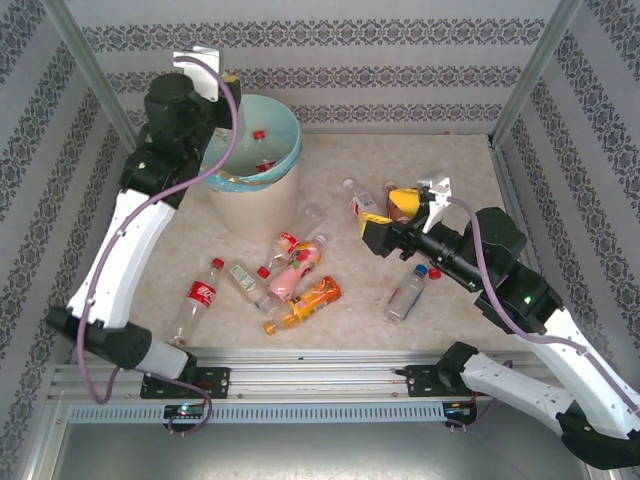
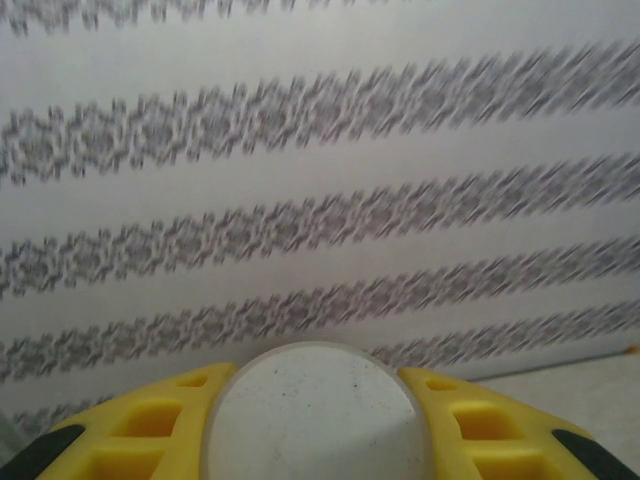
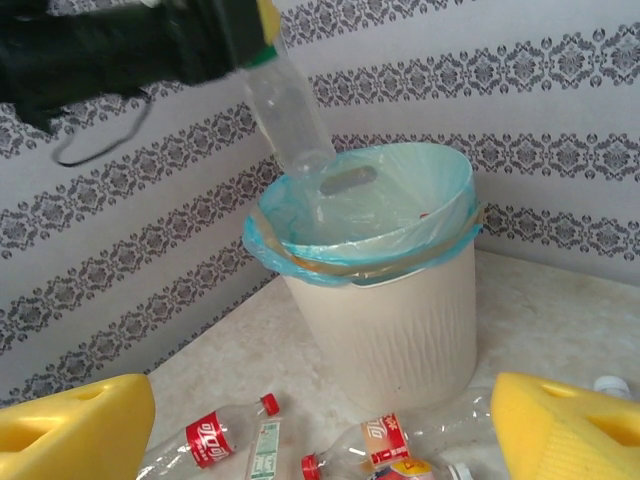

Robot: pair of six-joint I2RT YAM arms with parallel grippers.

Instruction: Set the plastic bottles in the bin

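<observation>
Next, the left gripper brings the bottle down into the bin's opening (image 1: 262,140), then opens.
The bin (image 1: 252,212), cream with a blue-green bag over its rim, stands at the back left and holds bottles with red caps (image 1: 259,135). My left gripper (image 1: 226,86) hangs above its rim, shut on a clear plastic bottle (image 3: 288,108) that points down at the bin (image 3: 400,330). The bottle's round whitish end (image 2: 318,420) sits between the yellow fingers (image 2: 150,425). My right gripper (image 1: 386,212) is open and high over the table, its fingers (image 3: 75,430) wide apart, with nothing held. Loose bottles (image 3: 205,440) lie ahead of it.
Several bottles lie on the table: a red-labelled one (image 1: 198,303), an orange one (image 1: 306,302), a pink one (image 1: 296,270), a blue-capped one (image 1: 410,293) and one beside the right gripper (image 1: 357,198). Patterned walls close in the back and sides.
</observation>
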